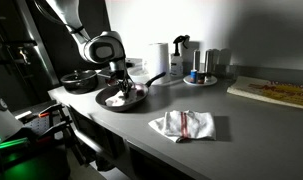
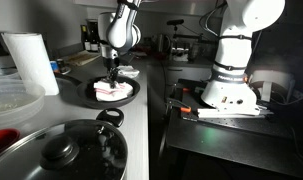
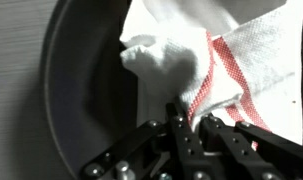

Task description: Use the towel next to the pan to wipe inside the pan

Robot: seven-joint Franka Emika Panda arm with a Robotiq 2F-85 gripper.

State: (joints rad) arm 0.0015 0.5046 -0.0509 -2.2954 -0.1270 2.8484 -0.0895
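My gripper rises from the pan next and moves toward the second towel. It then lowers to release the white towel on the clear counter between them.
A black pan (image 1: 121, 100) sits on the grey counter; it also shows in the other exterior view (image 2: 96, 95) and fills the wrist view (image 3: 81, 80). A white towel with red stripes (image 3: 211, 60) lies bunched inside the pan (image 1: 119, 96) (image 2: 113, 90). My gripper (image 3: 191, 120) points down into the pan and is shut on a fold of this towel; it shows in both exterior views (image 1: 118, 84) (image 2: 113, 76). A second white and red towel (image 1: 183, 124) lies flat on the counter beside the pan.
A black lidded pot stands behind. A paper towel roll (image 1: 158, 58), a tray with bottles (image 1: 199, 72) and a wooden board (image 1: 273, 93) stand on the counter. A large lidded pot (image 2: 61, 152) and paper roll (image 2: 31, 62) are close in an exterior view.
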